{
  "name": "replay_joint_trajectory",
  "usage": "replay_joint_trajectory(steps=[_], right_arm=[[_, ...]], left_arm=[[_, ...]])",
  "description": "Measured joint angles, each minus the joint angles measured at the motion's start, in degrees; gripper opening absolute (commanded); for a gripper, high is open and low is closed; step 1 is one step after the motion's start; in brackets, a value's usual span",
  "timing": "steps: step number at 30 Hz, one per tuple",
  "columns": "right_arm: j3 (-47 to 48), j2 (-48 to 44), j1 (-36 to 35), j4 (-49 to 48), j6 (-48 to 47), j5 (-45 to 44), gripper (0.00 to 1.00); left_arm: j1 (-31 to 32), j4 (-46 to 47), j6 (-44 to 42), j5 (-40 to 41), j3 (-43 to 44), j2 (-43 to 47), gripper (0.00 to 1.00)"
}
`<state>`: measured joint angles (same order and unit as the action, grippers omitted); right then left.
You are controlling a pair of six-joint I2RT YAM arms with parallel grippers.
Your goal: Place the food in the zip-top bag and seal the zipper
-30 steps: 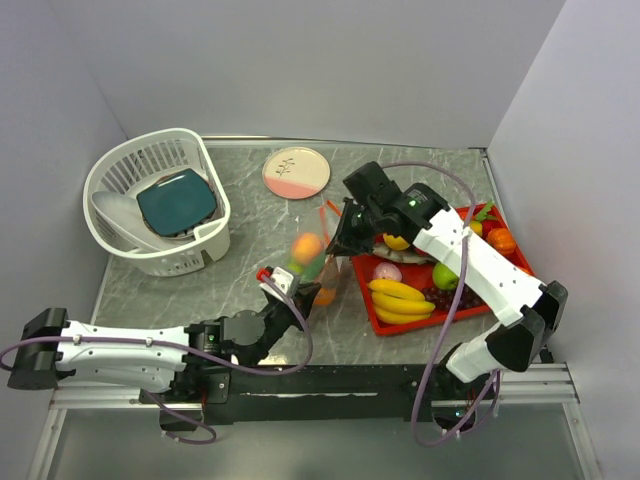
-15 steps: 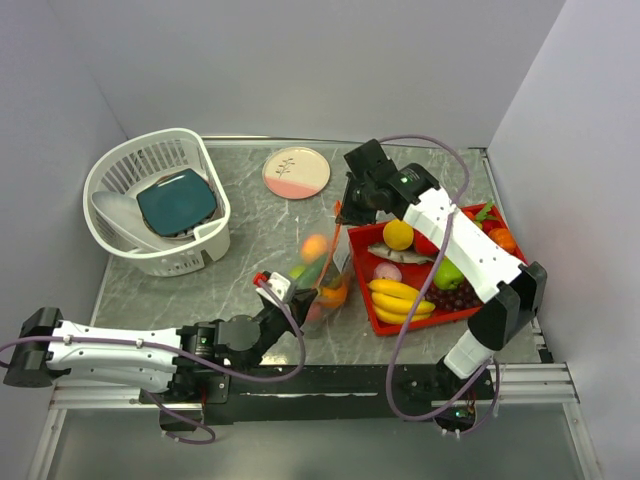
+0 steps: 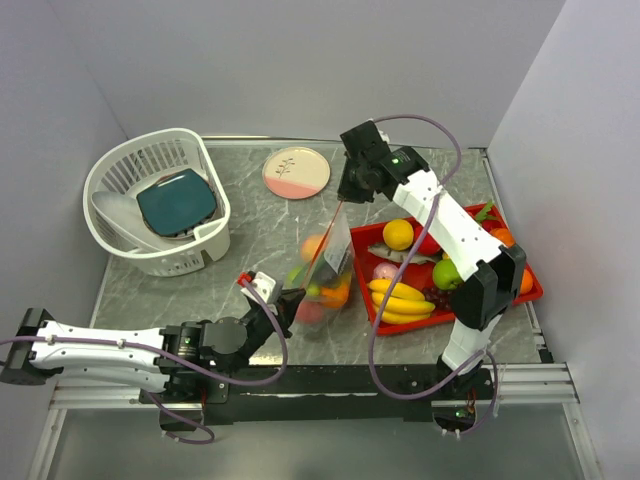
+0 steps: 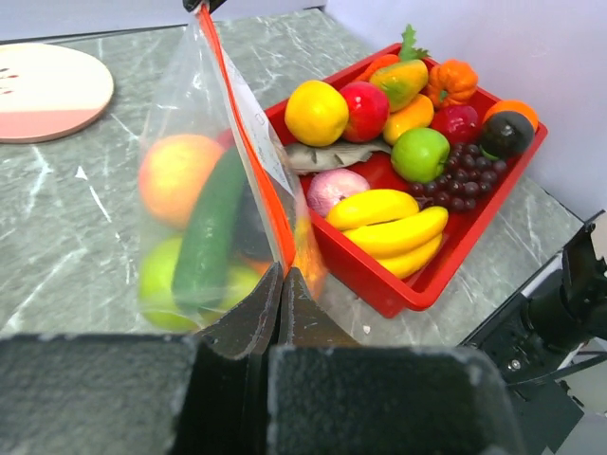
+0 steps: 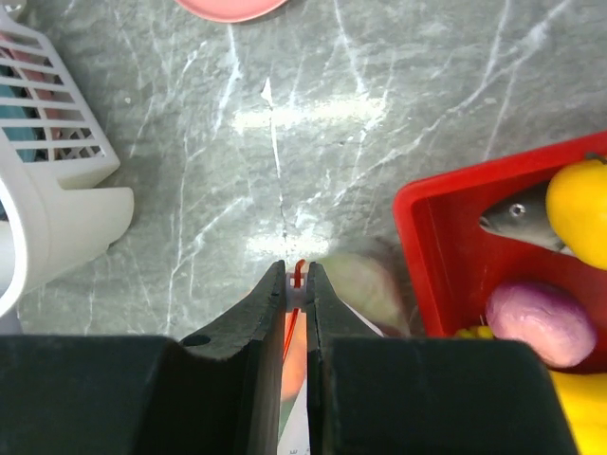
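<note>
My right gripper should next move gently to the left in the top view, above the bare tabletop beside the plate, and let go of the slider, as the slider is already at the far end of the zipper.
The clear zip-top bag (image 3: 322,268) hangs stretched between my two grippers above the table, holding a peach (image 4: 175,175), a green cucumber (image 4: 211,235) and a green pear (image 4: 156,284). Its orange-red zipper (image 4: 248,142) runs taut from one gripper to the other. My left gripper (image 4: 281,275) is shut on the zipper's near end; it also shows in the top view (image 3: 288,298). My right gripper (image 5: 296,281) is shut on the white slider piece (image 5: 297,290) at the far end, and shows in the top view (image 3: 342,200). More food, such as bananas (image 4: 384,218), lies on the red tray (image 4: 379,284).
The red tray (image 3: 410,325) sits right of the bag, close beside it. A white lattice basket (image 3: 155,205) with a teal plate stands at the back left. A pink plate (image 3: 296,172) lies at the back middle. Side walls close in on both sides.
My right gripper has slid back along the zipper, away from the left gripper, toward the rear of the table. The left gripper has drawn a little to the left. The bag now stands stretched out.
</note>
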<state>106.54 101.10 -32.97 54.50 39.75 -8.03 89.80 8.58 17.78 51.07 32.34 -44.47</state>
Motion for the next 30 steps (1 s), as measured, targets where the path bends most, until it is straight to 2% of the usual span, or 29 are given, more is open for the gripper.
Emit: replay_joint_trajectory(steps=[11, 12, 13, 15, 16, 18, 19, 20, 21, 22, 25, 30], right_arm=[[3.0, 2.2, -0.8, -4.1, -0.8, 5.8, 0.0], [3.0, 2.2, -1.4, -5.1, -0.8, 6.2, 0.0], [3.1, 2.2, -2.2, -6.2, -0.9, 6.3, 0.0], [3.2, 2.2, -3.3, -8.0, -1.0, 6.4, 0.09], [3.2, 2.2, -3.7, -8.8, -1.1, 6.5, 0.25], [3.1, 2.2, -4.6, -10.3, -1.7, 6.8, 0.39], [2.5, 2.0, -4.7, -11.3, -2.2, 7.0, 0.55], [1.8, 1.8, -4.5, -11.9, -2.2, 7.0, 0.63], [0.3, 1.2, -4.1, -13.1, -2.6, 7.3, 0.7], [-1.4, 0.4, -3.4, -13.7, -3.1, 7.4, 0.83], [-6.5, -2.1, -1.7, -14.4, -4.5, 6.9, 1.0], [-11.7, -8.3, -1.0, -15.0, -5.9, 4.7, 1.0]], left_arm=[[0.4, -6.5, 2.7, 4.0, 3.0, 0.9, 0.01], [0.5, -7.3, 3.1, 4.4, 3.5, 0.9, 0.02], [0.6, -8.0, 3.5, 4.5, 4.2, 1.0, 0.09], [1.0, -9.7, 4.3, 4.8, 5.8, 1.0, 0.2], [1.2, -10.4, 4.6, 4.8, 6.7, 0.9, 0.37], [1.4, -11.3, 5.9, 4.9, 8.7, -0.2, 0.63], [1.4, -11.8, 6.2, 4.9, 9.6, -0.9, 0.87], [1.4, -12.3, 6.6, 4.9, 10.3, -1.9, 0.96], [1.4, -12.9, 7.3, 4.9, 11.1, -3.0, 0.99], [1.3, -13.2, 8.1, 4.8, 11.6, -4.0, 0.99], [-0.6, -15.3, 10.6, 2.3, 12.5, -7.3, 0.97], [-10.6, -18.6, 14.4, -5.9, 14.1, -8.2, 0.97]])
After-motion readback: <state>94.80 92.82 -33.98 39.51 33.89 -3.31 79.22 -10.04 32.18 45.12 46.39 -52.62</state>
